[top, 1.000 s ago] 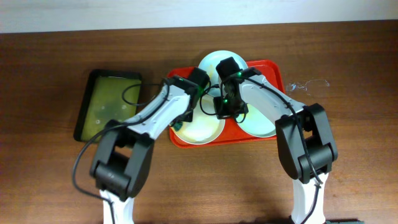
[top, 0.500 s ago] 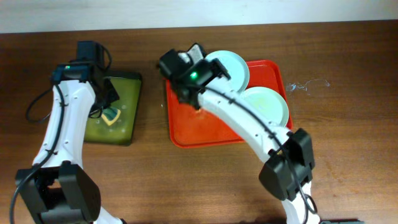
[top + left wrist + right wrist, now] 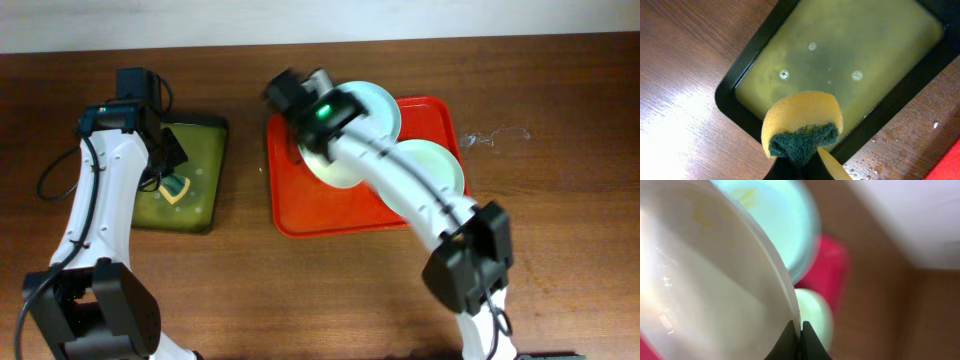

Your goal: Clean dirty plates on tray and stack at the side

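Note:
The plate in my right gripper still has yellow stains, so I should hold it over the red tray for the sponge to wipe next; it's too early to release it on the open tabletop to the right.
My right gripper (image 3: 308, 138) (image 3: 801, 331) is shut on the rim of the cream-white plate (image 3: 325, 168) (image 3: 700, 290) and holds it tilted over the left part of the red tray (image 3: 330, 215) (image 3: 832, 265). A light blue plate with yellow smears (image 3: 380, 108) (image 3: 772, 210) lies at the tray's back. A mint-green plate (image 3: 440, 165) (image 3: 816, 314) lies at its right. My left gripper (image 3: 172, 182) (image 3: 805, 160) is shut on a yellow sponge with a green scouring side (image 3: 178, 188) (image 3: 802, 122), above the dark tray.
A smaller dark tray with greenish liquid (image 3: 205, 135) (image 3: 735, 82) stands left of the red tray. Water drops wet the wood (image 3: 875, 150) between them. A small streak of spilled water (image 3: 495, 135) lies on the table right of the red tray.
My left arm carried the sponge from the red tray to the dark tray. My right arm swung to the tray's back left, and the cream plate now hangs tilted from its jaws.

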